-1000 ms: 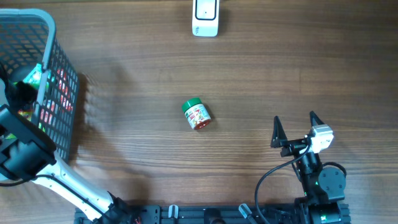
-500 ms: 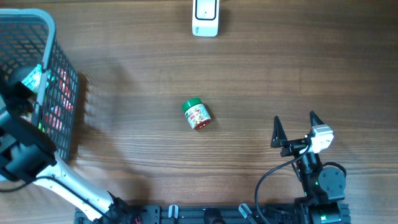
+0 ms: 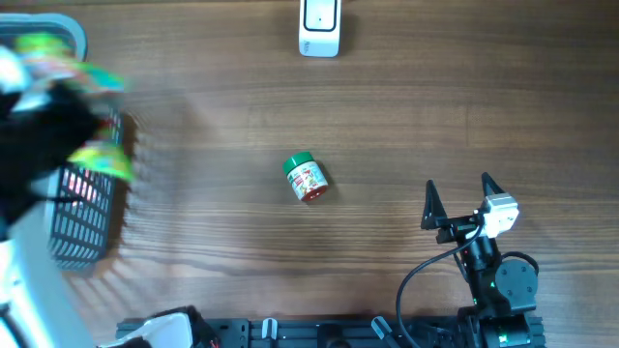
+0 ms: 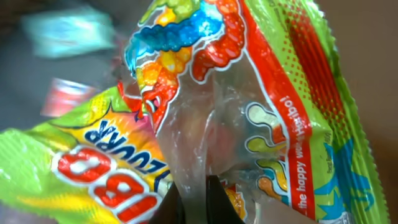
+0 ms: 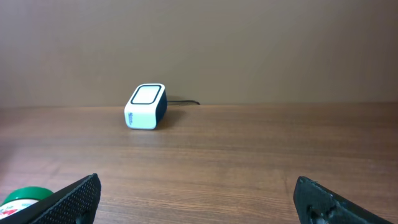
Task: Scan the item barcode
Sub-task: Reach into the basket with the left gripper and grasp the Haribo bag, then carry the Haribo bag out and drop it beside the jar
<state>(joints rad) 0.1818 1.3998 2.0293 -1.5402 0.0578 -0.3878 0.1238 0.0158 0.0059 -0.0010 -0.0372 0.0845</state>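
I will next bring the bag point(image 3: 48, 46) to the right in the overhead view with my left gripper, lower it onto the free, bare tabletop point(image 3: 242, 217) beside the jar and release it.
My left gripper point(image 4: 200, 190) is shut on the clear seam of a green and yellow gummy candy bag point(image 4: 280, 93), which fills the left wrist view. From overhead the left arm is a dark blur above the basket, with the bag point(image 3: 48, 46) showing as bright green smears beside it. The white barcode scanner point(image 3: 319, 27) stands at the far edge of the table and also appears in the right wrist view as a small scanner point(image 5: 146, 106). My right gripper point(image 3: 456, 201) rests open near the front right, nothing between its fingers.
A grey plastic basket point(image 3: 82, 222) with more packets stands at the left edge, under the left arm. A small jar with a green lid point(image 3: 307, 178) lies on its side mid-table, and the jar's lid point(image 5: 22, 198) shows at the lower left of the right wrist view.
The left gripper shut on the candy bag inside the basket and has risen out of it with the bag, close under the overhead camera. The right arm has not moved.
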